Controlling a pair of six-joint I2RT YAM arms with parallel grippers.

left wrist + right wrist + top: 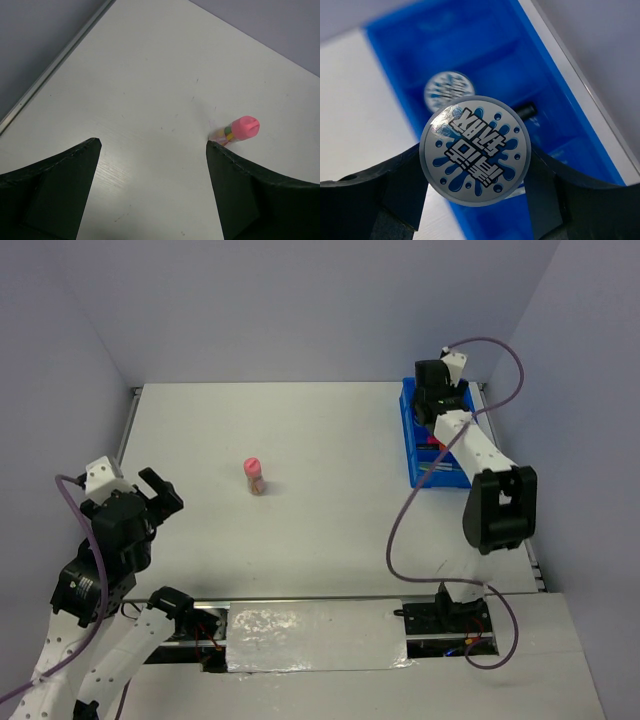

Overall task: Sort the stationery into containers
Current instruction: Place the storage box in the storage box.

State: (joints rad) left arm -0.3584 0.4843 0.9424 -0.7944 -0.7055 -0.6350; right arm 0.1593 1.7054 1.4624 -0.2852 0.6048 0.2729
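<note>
I should next lower my right gripper, moving down and to its right in the top view, to release on the free bottom of the tray beside the matching tub (504,75).
My right gripper (476,165) is shut on a round blue-white tub (475,150) and holds it above the bright blue tray (555,85), which stands at the far right of the table (412,445). A second round blue-white tub (448,89) lies in a tray compartment below, with a black item (526,110) beside it. A pink-capped bottle (255,476) stands upright mid-table; it also shows in the left wrist view (239,129). My left gripper (152,145) is open and empty, high over the table's left (155,492), short of the bottle.
A metal rail (127,430) runs along the table's left edge, and the grey side walls stand close. Some red and black items (436,448) lie in the tray under the right arm. The arm bases and cables sit at the near edge.
</note>
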